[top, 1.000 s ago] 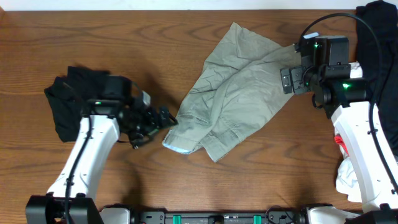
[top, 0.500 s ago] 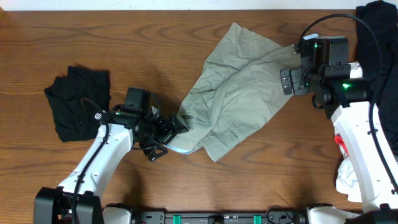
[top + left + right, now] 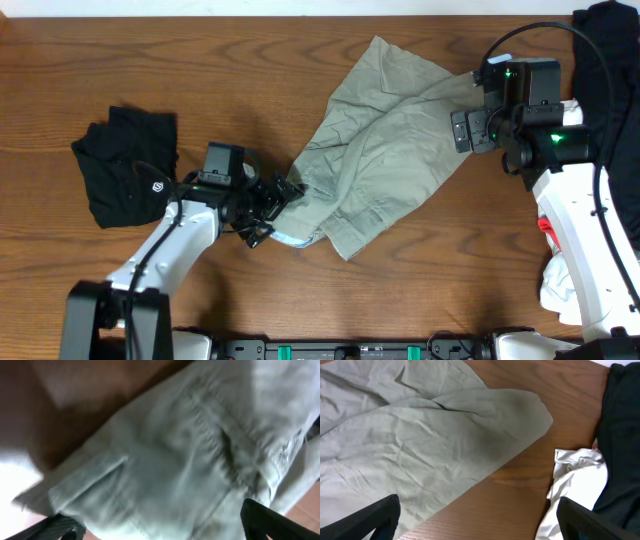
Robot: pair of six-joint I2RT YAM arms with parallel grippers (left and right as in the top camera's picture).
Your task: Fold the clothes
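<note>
I will move my right gripper down onto the fold of khaki fabric (image 3: 452, 104) (image 3: 496, 418) next, outward and to the left in the overhead view, because the fold lies beyond my fingers.
The wrinkled khaki-green shorts (image 3: 380, 150) lie spread across the middle of the table. They fill the left wrist view (image 3: 190, 455) and the left half of the right wrist view (image 3: 420, 440). My left gripper (image 3: 275, 205) is open at the shorts' lower left corner, with its fingers (image 3: 165, 525) on either side of the fabric. My right gripper (image 3: 470, 128) is open and empty above the shorts' right edge; its fingers (image 3: 477, 520) hang over the shorts and the white garment. A black garment with a small white logo (image 3: 125, 165) lies at the left.
More clothes are piled at the right edge: a black garment (image 3: 610, 70), which also shows in the right wrist view (image 3: 620, 440), a white one (image 3: 558, 285) (image 3: 575, 485) and a bit of red (image 3: 545, 224). The wooden table (image 3: 250, 60) runs to the back edge.
My left arm has moved right from beside the black garment to the shorts' lower left corner, and its open fingers now straddle the fabric. The right arm has not moved.
</note>
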